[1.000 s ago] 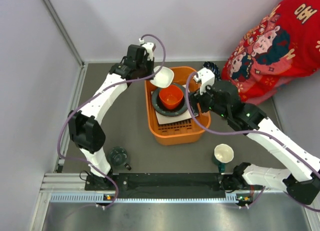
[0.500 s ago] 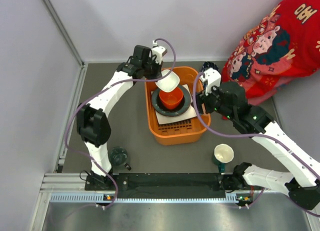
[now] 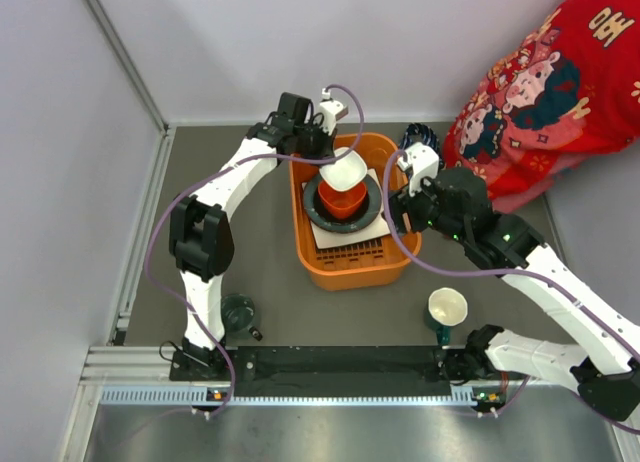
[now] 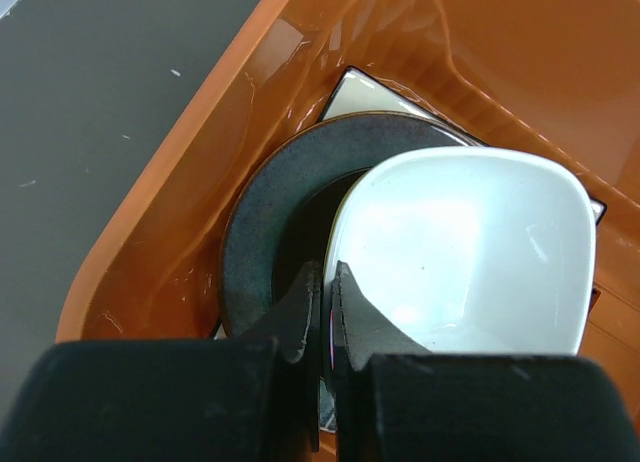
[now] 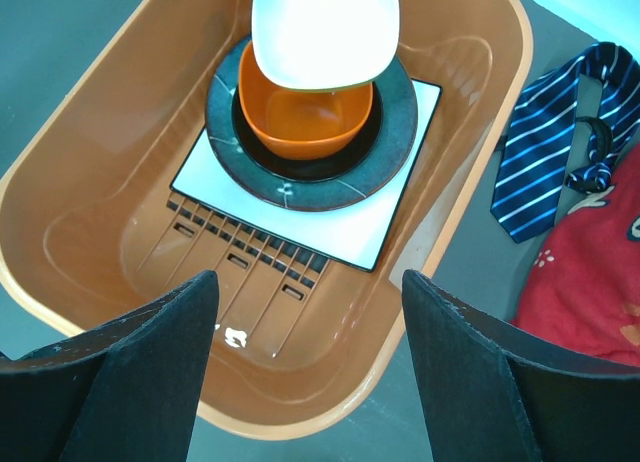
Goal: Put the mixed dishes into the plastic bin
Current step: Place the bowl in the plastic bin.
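My left gripper holds the white squarish bowl. It should next move back, then bring that bowl down into the orange bowl [image 3: 342, 199].
The orange plastic bin [image 3: 345, 279] holds a white square plate [image 3: 345, 240], on it a round blue-grey plate [image 3: 312, 207], and on that an orange bowl [image 3: 340, 204]. My left gripper [image 3: 335, 154] is shut on the rim of a white squarish bowl [image 3: 345, 169], which hangs tilted just above the orange bowl [image 5: 300, 122]. In the left wrist view the fingers [image 4: 300, 302] pinch that bowl's [image 4: 470, 242] edge. My right gripper [image 5: 308, 279] is open and holds nothing, above the bin's right side [image 5: 300, 422]. A cream mug [image 3: 447, 307] and a dark teal cup [image 3: 237, 312] stand on the table near the arm bases.
A striped blue necktie [image 5: 560, 132] lies on the table just right of the bin, beside red patterned cloth [image 3: 550, 82]. Grey walls close in the left and far sides. The arms' base rail [image 3: 330, 362] runs along the near edge.
My left gripper has carried the white bowl rightward and down from the bin's far-left rim to over the orange bowl. The right arm has shifted slightly right.
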